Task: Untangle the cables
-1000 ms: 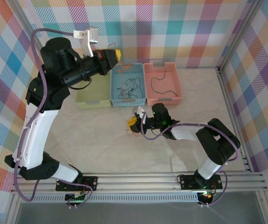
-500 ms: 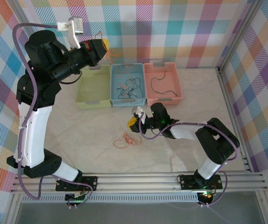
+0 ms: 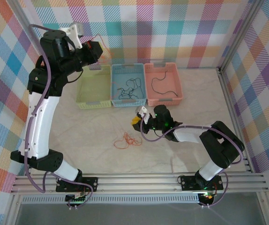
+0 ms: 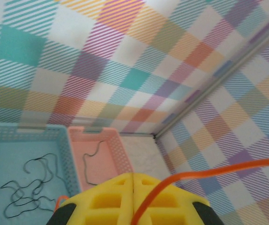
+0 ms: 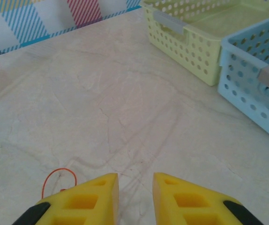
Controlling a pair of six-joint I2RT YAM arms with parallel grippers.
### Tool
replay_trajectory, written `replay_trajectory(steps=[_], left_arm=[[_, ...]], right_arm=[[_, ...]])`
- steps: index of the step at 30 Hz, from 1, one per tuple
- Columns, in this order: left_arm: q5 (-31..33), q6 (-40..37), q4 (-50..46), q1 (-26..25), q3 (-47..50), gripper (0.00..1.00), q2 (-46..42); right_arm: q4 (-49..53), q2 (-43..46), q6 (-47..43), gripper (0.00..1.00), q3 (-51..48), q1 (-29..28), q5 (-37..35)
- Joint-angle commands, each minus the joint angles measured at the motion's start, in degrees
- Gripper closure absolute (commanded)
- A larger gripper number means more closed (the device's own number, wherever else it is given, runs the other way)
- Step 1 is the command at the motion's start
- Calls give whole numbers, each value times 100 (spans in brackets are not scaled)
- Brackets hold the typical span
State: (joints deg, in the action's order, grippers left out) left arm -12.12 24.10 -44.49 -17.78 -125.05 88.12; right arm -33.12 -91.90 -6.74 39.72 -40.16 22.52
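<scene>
The other baskets hold cables, so my left gripper needs to tilt its fingers down next, lower the cable into the empty light green basket (image 3: 94, 87) below and let it go.
My left gripper (image 3: 98, 48) is raised high near the back wall, and its yellow fingers (image 4: 106, 197) are shut on an orange-red cable (image 4: 209, 172) that trails off to the right. Another orange-red tangle (image 3: 126, 139) lies on the table. Just right of it and low over the table, my right gripper (image 3: 135, 118) is open with nothing between its fingers (image 5: 181, 197); an orange loop (image 5: 55, 177) shows beside its left finger. A dark green cable (image 3: 129, 89) lies in the blue basket (image 3: 113, 86) and a short black cable (image 3: 160, 82) in the pink basket (image 3: 179, 82).
A light green basket (image 3: 94, 89) stands left of the blue one, with nothing seen inside. All three baskets line the back of the table. Metal frame rails run along the right side (image 3: 233, 98) and the near edge (image 3: 139, 180).
The left arm swung down and leftward, carrying its orange-red cable away from above the blue basket. The orange tangle dropped onto the table beside the right gripper, whose fingers opened slightly.
</scene>
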Motion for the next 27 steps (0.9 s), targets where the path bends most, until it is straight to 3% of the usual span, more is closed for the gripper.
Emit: replay_trajectory(steps=[1,11,27], left_arm=[[374,-179,201,216,191,100,145],[710,-1,224,1075,-50,100,1160],[1016,73,83,1596,-341,100,2865]], right_arm=[[-247,196,-61,73,-95,11,-251],[-222,214,-84,72,-100,14,-275],[-222,216,-80,71,-97,8,-196]])
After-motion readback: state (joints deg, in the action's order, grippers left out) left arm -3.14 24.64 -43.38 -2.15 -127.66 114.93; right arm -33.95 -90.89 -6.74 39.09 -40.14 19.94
